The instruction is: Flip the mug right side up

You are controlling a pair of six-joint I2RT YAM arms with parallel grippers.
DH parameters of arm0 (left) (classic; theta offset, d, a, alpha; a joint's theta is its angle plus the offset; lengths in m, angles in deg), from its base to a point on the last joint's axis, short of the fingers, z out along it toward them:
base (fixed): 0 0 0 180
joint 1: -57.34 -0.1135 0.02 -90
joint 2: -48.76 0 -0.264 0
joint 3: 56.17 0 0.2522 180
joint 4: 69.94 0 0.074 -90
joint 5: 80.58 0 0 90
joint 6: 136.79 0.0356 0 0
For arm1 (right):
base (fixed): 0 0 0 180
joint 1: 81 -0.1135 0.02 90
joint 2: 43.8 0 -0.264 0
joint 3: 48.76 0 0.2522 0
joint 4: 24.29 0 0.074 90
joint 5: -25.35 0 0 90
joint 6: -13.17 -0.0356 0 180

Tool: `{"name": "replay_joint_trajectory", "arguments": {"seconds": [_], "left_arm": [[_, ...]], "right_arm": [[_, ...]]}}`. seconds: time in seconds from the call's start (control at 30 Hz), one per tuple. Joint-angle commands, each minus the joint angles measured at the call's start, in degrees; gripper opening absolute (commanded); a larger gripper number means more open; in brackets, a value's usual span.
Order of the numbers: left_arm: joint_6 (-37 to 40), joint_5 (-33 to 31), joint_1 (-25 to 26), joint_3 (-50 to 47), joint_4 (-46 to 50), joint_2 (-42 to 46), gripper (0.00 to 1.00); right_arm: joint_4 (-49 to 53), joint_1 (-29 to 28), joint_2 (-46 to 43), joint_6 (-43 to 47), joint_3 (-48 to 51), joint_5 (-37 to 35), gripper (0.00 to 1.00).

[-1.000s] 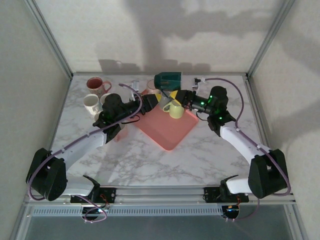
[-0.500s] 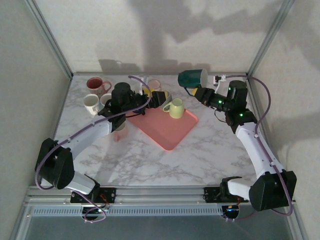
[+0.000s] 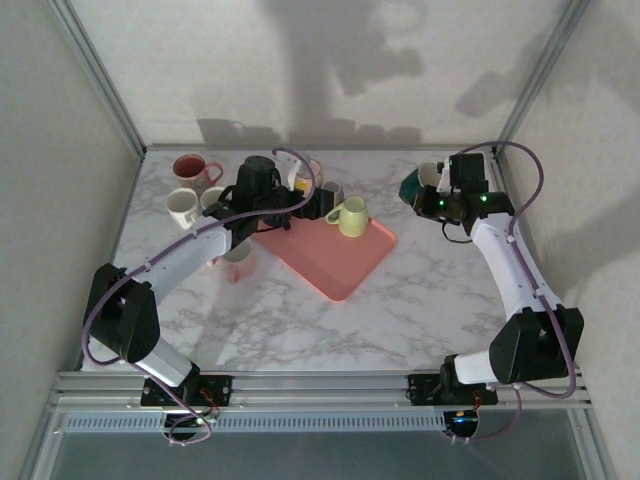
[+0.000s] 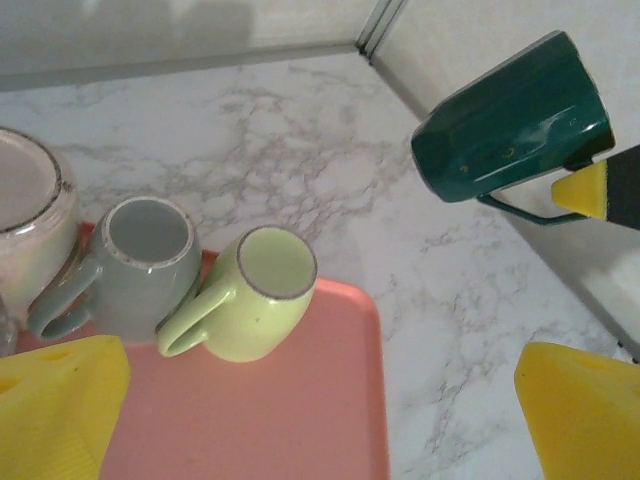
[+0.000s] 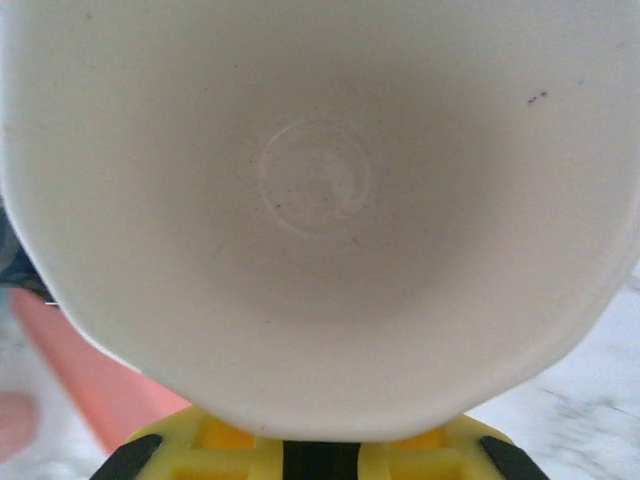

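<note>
Next, my right gripper tilts downward and lowers to release the mug upright on the bare tabletop beyond the tray, since the mug hangs tilted.
The mug (image 3: 416, 185) is dark green outside and white inside, and it hangs tilted in the air over the back right of the table. My right gripper (image 3: 436, 200) is shut on it by the handle. The right wrist view looks straight into its white inside (image 5: 320, 200). In the left wrist view the green mug (image 4: 510, 120) shows on its side at the upper right, with a yellow right fingertip (image 4: 583, 190) at its handle. My left gripper (image 4: 320, 405) stands open over the pink tray (image 4: 250, 425), with nothing between its fingers.
A lime mug (image 4: 255, 300) and a grey mug (image 4: 140, 260) stand upside down at the tray's (image 3: 335, 255) back edge. A pinkish mug (image 4: 30, 215) stands beside them. A red mug (image 3: 190, 168) and a white mug (image 3: 182, 205) stand at the back left. Frame posts run along both sides.
My right arm has carried the green mug from above the tray to the back right, turning its mouth upward. My left gripper has opened wide and swung toward the tray's back edge.
</note>
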Motion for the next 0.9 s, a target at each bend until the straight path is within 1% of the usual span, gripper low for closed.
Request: {"name": "replay_joint_trajectory", "arguments": {"seconds": [0.0,0.2,0.37,0.63,0.87], "left_arm": [[2.8,-0.5,-0.4,0.9,3.2,-0.2,0.97],[2.3,-2.8,-0.4,-0.7,4.2,-0.5,0.97],[2.3,-3.9,-0.2,0.4,4.8,-2.1,0.96],[2.6,-4.3,-0.2,0.5,6.6,-3.1,0.96],[4.0,-5.8,-0.1,0.6,7.0,-4.1,0.95]], "right_arm": [[1.3,0.1,1.0,4.6,-5.1,-10.1,0.0],[1.8,0.2,6.5,7.1,-8.4,-18.2,0.0],[1.1,0.2,12.8,10.0,-11.2,-20.6,0.0],[-7.1,0.2,17.9,15.4,-10.1,-20.1,0.0],[-9.9,0.2,23.6,16.5,-12.5,-19.0,0.0]]}}
